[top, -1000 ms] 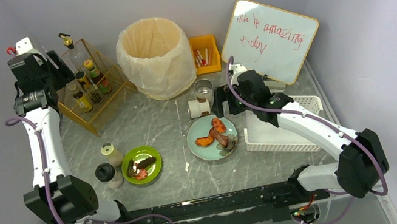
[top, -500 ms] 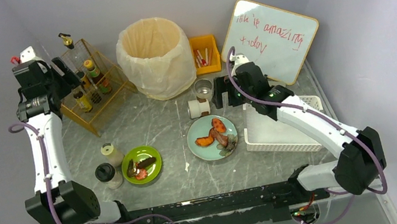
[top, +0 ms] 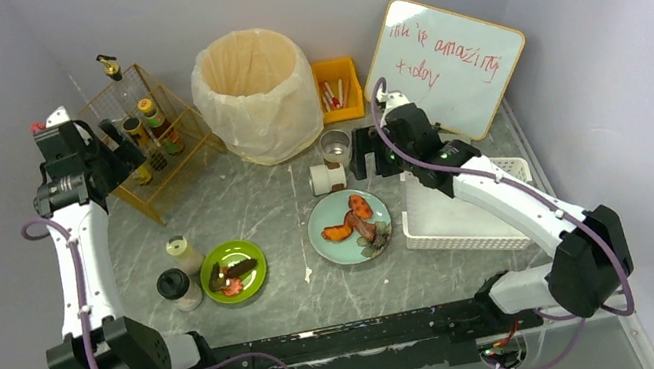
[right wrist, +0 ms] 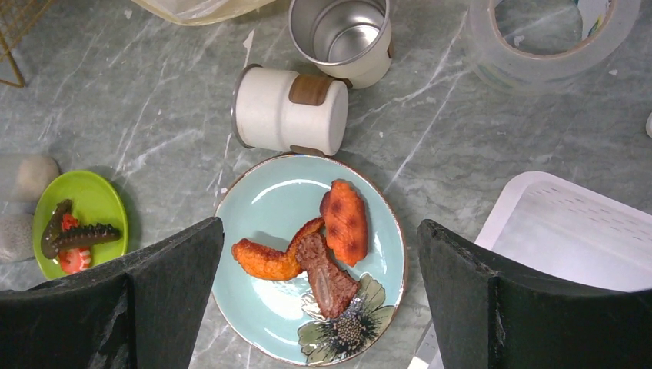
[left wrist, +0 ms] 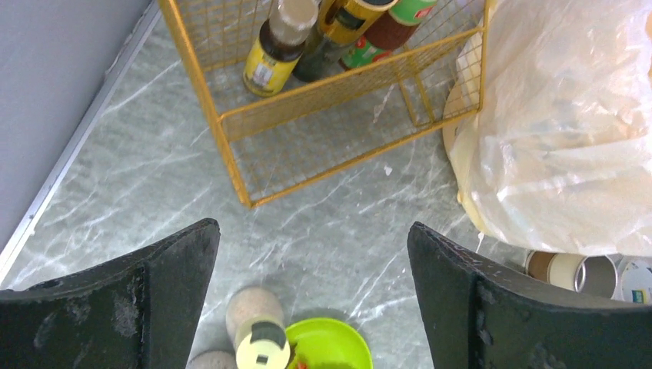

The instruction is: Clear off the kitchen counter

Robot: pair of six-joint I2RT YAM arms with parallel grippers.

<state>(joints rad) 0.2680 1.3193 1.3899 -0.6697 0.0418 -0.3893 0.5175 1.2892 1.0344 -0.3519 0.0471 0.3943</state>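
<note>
My left gripper is at the wire rack (top: 163,188) and will next move back from it and down around the black cap of the nearer shaker bottle (top: 173,284), because that bottle is still outside the rack.
The kitchen counter (top: 244,199) is grey marble with white veins. On it stand a light blue plate (top: 325,242) of fried food, a green plate (top: 259,278) of scraps, a white cup (top: 327,177) on its side, a metal cup (top: 334,146) and two shaker bottles (top: 181,254). My left gripper (top: 122,148) is open and empty, high beside the yellow wire rack (top: 163,188); its view shows the rack, the shaker bottles and part of the green plate below. My right gripper (top: 361,156) is open and empty above the blue plate (right wrist: 261,207), near the white cup (right wrist: 288,111).
A lined bin (top: 252,81) stands at the back, with a yellow box (top: 338,89) and a whiteboard (top: 444,62) to its right. A white slatted basket (top: 471,220) sits at the right. A tape roll (right wrist: 550,38) lies behind it. The black rail frame (top: 351,343) runs along the near edge.
My left gripper has come down and nearer, away from the top of the wire rack. My right gripper has shifted slightly back over the cups and plate. Nothing was picked up.
</note>
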